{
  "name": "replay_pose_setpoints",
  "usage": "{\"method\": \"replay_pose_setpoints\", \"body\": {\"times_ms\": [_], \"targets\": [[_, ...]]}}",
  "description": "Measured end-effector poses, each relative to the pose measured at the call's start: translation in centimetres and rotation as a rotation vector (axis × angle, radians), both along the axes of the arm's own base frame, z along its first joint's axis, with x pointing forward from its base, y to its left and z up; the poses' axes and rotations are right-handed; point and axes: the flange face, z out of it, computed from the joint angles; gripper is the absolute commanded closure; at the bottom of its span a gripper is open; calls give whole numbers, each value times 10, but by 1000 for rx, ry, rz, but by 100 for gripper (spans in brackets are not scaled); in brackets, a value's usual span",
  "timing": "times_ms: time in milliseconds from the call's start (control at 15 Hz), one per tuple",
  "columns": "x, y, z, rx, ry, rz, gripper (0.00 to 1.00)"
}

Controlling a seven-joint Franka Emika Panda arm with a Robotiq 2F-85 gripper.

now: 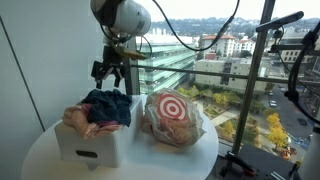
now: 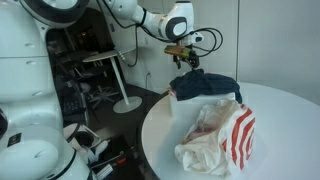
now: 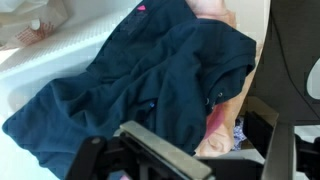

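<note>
The blue garment (image 1: 108, 106) is on top of the pink cloth, and its folds are bunched up. I should move my gripper down and reach outward onto those raised folds next.
A dark blue garment (image 1: 108, 106) lies on top of a white box (image 1: 88, 148) on a round white table (image 1: 140, 162). It shows in both exterior views (image 2: 205, 87) and fills the wrist view (image 3: 130, 80). A pink cloth (image 1: 77, 118) lies under it in the box and shows in the wrist view (image 3: 213, 108). My gripper (image 1: 109, 72) hangs just above the blue garment, open and empty, also seen in an exterior view (image 2: 187, 62). Its fingers (image 3: 215, 152) frame the bottom and right of the wrist view.
A white plastic bag with a red and white target mark (image 1: 172, 118) lies on the table beside the box (image 2: 222, 135). A large window is behind the table. A camera stand (image 1: 262, 90) is next to it, and a tall round white table (image 2: 122, 80) stands further off.
</note>
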Motion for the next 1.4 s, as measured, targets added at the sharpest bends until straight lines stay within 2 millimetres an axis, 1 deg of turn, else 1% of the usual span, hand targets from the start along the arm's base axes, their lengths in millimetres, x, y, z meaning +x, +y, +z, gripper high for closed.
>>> {"method": "replay_pose_setpoints", "body": {"times_ms": [200,333,400,467,600,667,800,867,1067,1133,1400], "targets": [[35,-3,-32,-55,-6,30,0],[55,-3,-46,-83,-18,45,0],[63,-3,-51,-87,-23,47,25],[69,-2,-54,-86,-27,46,26],[79,-1,-59,-80,-34,49,42],[82,1,-59,-77,-39,53,51],[84,5,-56,-72,-47,59,65],[84,7,-54,-69,-51,62,73],[84,9,-51,-65,-55,65,95],[84,9,-51,-64,-54,64,100],[84,8,-46,-28,-55,57,98]]}}
